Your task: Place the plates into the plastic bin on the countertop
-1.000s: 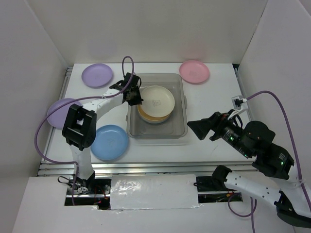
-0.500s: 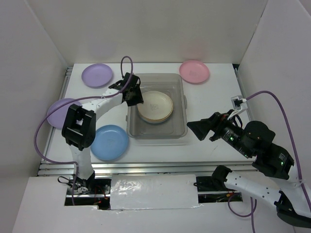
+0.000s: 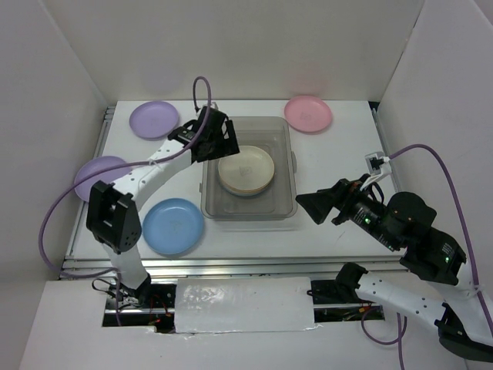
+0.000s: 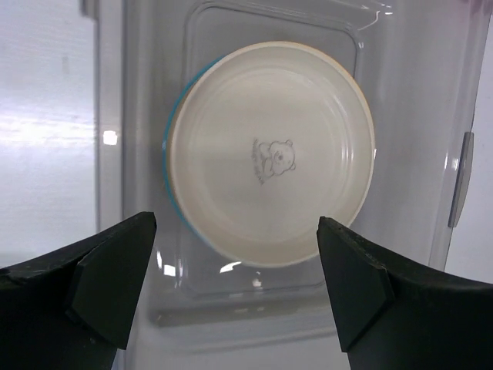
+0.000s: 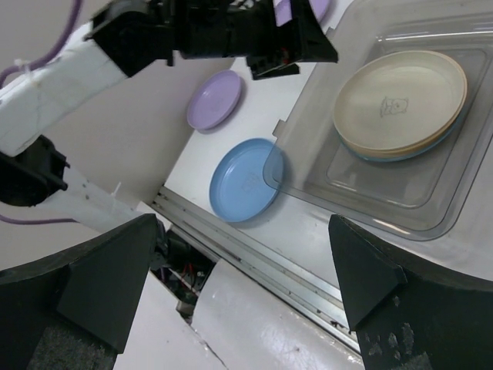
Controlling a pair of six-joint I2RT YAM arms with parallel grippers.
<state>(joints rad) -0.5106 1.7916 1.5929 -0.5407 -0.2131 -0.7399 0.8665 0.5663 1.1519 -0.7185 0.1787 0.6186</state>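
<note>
The nearer lilac plate's near rim (image 3: 87,197) lies below my left gripper and left of it in the top view, outside the bin (image 3: 286,202). I need to swing my left gripper back and down to it.
The clear plastic bin (image 3: 286,202) stands mid-countertop (image 3: 339,158). Inside it a cream plate (image 3: 246,171) with a bear print (image 4: 271,154) lies flat on top of a stack, whose teal edge (image 4: 171,158) peeks out beneath it. My left gripper (image 3: 221,144) hovers open over the bin's left side, nothing between its fingers (image 4: 115,277). Open and empty too, my right gripper (image 3: 312,206) hangs right of the bin. Outside the bin lie two lilac plates (image 3: 153,119) (image 3: 98,176), a blue plate (image 3: 173,226) and a pink plate (image 3: 308,113).
White walls close in the countertop on three sides. A metal rail (image 3: 231,266) runs along the front edge. The blue plate (image 5: 246,179) lies close to the bin's front left corner (image 5: 286,181). A small white fitting (image 3: 377,162) sits on the right arm's wrist.
My left gripper has opened and let go of the cream plate, which has dropped from a tilt to lie flat on the stack. The right arm has not moved.
</note>
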